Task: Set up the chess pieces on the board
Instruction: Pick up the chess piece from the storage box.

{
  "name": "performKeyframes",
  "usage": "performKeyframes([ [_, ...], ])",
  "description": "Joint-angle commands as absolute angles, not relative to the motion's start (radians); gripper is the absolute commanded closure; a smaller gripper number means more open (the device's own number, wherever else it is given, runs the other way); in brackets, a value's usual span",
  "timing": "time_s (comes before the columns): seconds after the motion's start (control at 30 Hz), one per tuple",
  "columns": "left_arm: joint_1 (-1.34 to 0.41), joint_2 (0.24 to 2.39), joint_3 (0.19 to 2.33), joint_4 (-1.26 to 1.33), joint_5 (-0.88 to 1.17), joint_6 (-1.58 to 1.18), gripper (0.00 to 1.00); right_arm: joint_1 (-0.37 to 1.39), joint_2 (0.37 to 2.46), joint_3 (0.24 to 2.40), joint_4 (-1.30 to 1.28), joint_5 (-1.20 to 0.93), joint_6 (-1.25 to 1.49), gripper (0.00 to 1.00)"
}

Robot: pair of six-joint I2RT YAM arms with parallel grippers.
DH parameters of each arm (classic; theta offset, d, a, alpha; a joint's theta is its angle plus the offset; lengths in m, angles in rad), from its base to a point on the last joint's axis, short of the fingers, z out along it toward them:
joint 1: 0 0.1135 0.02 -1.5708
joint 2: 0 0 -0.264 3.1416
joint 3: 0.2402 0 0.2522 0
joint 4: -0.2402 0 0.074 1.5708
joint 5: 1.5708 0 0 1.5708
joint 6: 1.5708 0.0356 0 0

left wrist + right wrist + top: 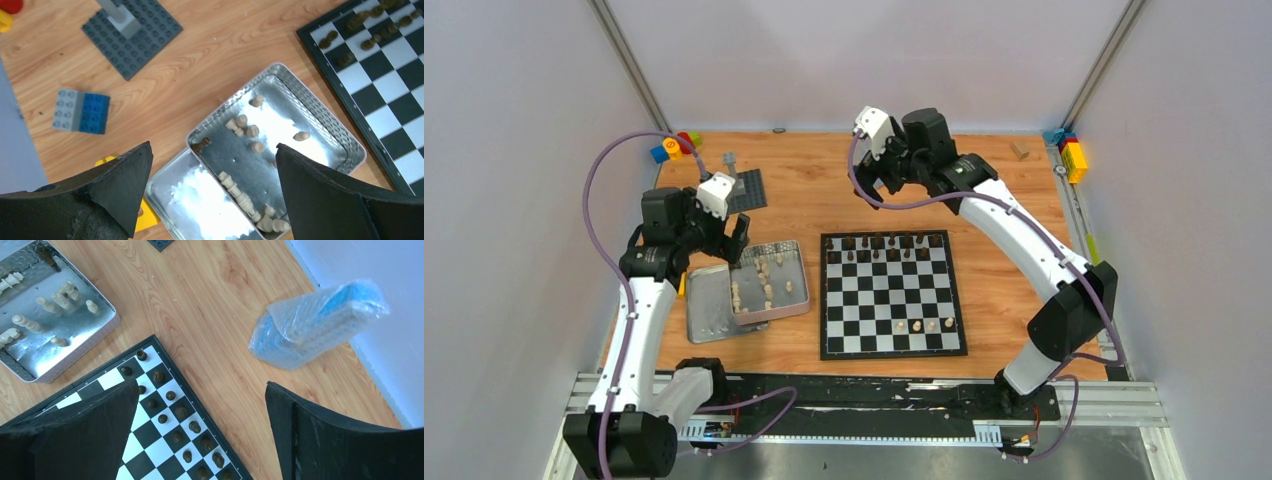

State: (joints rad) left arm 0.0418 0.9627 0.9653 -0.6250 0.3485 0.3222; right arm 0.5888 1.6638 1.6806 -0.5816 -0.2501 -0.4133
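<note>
One dark piece (201, 145) still lies in the tin's corner while others stand on the board, so my left gripper needs to turn, move down onto it and close.
The board (894, 290) lies right of centre on the table. Dark chess pieces (886, 248) fill its two far rows, and four cream ones (916, 326) stand near its front. More cream chess pieces (242, 197) and one dark piece (201, 146) lie loose in a silver tin (796, 290) left of the board. My left gripper (213, 145) hangs open above that tin, holding nothing. My right gripper (201, 385) is open and empty above the board's far edge (140, 420), beside the dark rows (170, 395).
The tin's lid (200, 200) lies tucked under the tin, with a yellow brick (145, 217) beneath it. A grey studded plate (746, 190), coloured bricks (674, 145) (1072, 155), a blue-grey brick (82, 111) and a wrapped blue packet (315, 320) sit around the table's back.
</note>
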Motion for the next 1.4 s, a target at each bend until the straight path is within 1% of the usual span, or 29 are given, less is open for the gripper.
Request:
performKeyframes([
  [0.0,0.050,0.909,0.922,-0.650,0.449,0.380,0.00,0.528,1.567,1.591,-0.500,-0.318,-0.335,0.00],
  [0.13,0.050,0.908,0.893,-0.688,0.498,0.481,0.00,0.453,1.511,1.475,-0.496,-0.414,-0.289,0.00],
  [0.33,0.049,0.965,0.886,-0.753,0.517,0.637,0.01,0.392,1.416,1.312,-0.495,-0.531,-0.322,0.00],
  [0.57,0.045,1.086,0.925,-0.799,0.469,0.768,0.07,0.365,1.381,1.178,-0.489,-0.575,-0.341,0.05],
  [0.73,-0.022,1.170,0.953,-0.827,0.384,0.857,0.11,0.358,1.387,1.145,-0.480,-0.608,-0.342,0.06],
  [0.87,-0.070,1.233,0.969,-0.825,0.309,0.897,0.18,0.357,1.395,1.136,-0.481,-0.621,-0.348,0.07],
  [1.0,-0.085,1.302,1.003,-0.844,0.263,0.918,0.32,0.358,1.393,1.127,-0.481,-0.621,-0.353,0.07],
  [1.07,-0.091,1.332,1.017,-0.852,0.243,0.923,0.37,0.357,1.391,1.123,-0.481,-0.621,-0.355,0.07],
  [1.27,-0.114,1.384,1.021,-0.838,0.197,0.936,0.45,0.356,1.391,1.118,-0.482,-0.625,-0.357,0.07],
  [1.37,-0.128,1.403,1.011,-0.816,0.179,0.938,0.47,0.357,1.393,1.117,-0.482,-0.626,-0.357,0.08],
])
